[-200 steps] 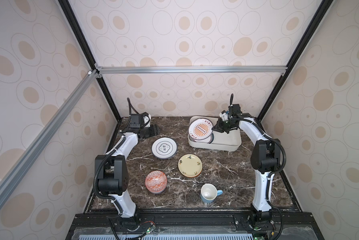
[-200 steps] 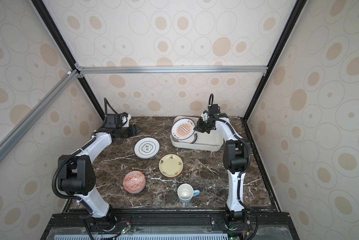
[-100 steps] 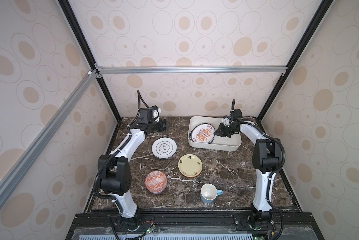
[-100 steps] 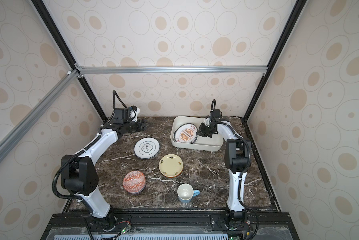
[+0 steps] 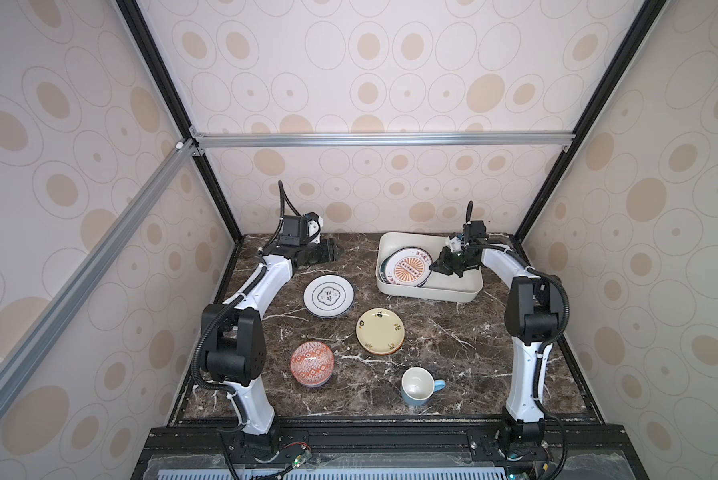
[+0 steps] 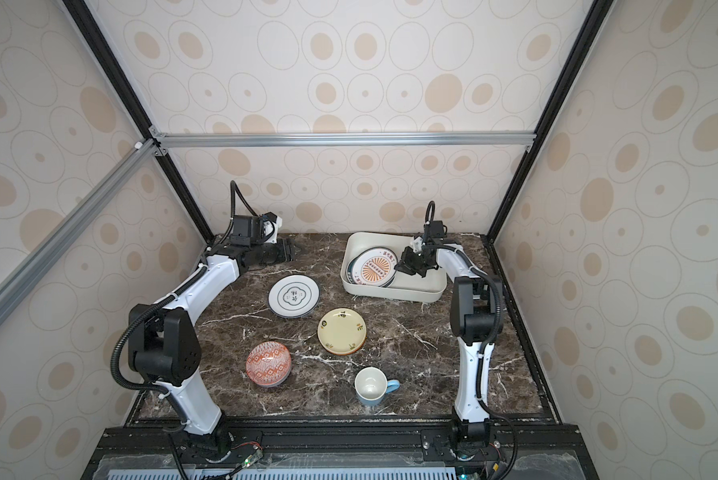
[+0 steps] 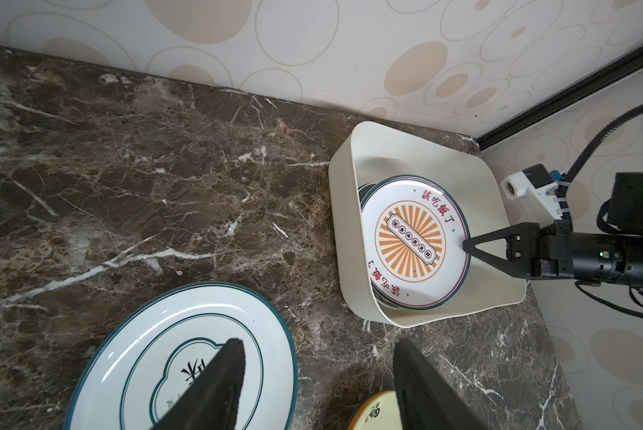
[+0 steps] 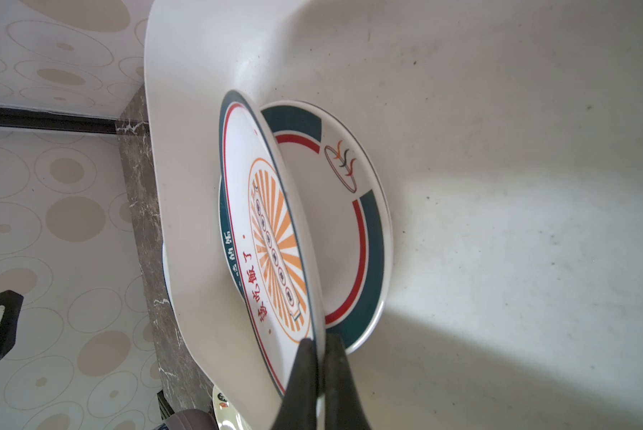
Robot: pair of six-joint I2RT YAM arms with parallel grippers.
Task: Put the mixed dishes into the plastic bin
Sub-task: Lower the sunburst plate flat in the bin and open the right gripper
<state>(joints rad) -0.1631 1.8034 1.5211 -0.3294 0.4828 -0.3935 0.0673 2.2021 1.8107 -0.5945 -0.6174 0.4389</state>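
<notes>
The dark-green lettered plate (image 5: 384, 272) (image 8: 335, 222) lies below, on the side toward my left gripper. So my right gripper should next lower the tilted sunburst plate that way and let go of the sunburst plate's rim.
My right gripper (image 8: 322, 340) is shut on the rim of a white plate with an orange sunburst (image 5: 409, 268), held tilted inside the plastic bin (image 5: 432, 296). Under it lies a white plate with a dark-green lettered rim (image 8: 372, 238). My left gripper (image 7: 318, 346) hangs open and empty over the back left of the table. On the table stand a white plate with a thin green line (image 5: 328, 296), the cream-yellow plate (image 5: 380, 331), the red-orange patterned bowl (image 5: 312, 363) and the light-blue mug (image 5: 417, 386).
The bin (image 6: 394, 296) sits at the back right, close to the back wall and the black corner post (image 5: 557, 174). The dark marble table (image 5: 453, 353) is walled on three sides. The arm bases stand at the front corners.
The right gripper has lowered the sunburst plate deeper into the bin. The left gripper has swung up and to the right along the back edge, staying open.
</notes>
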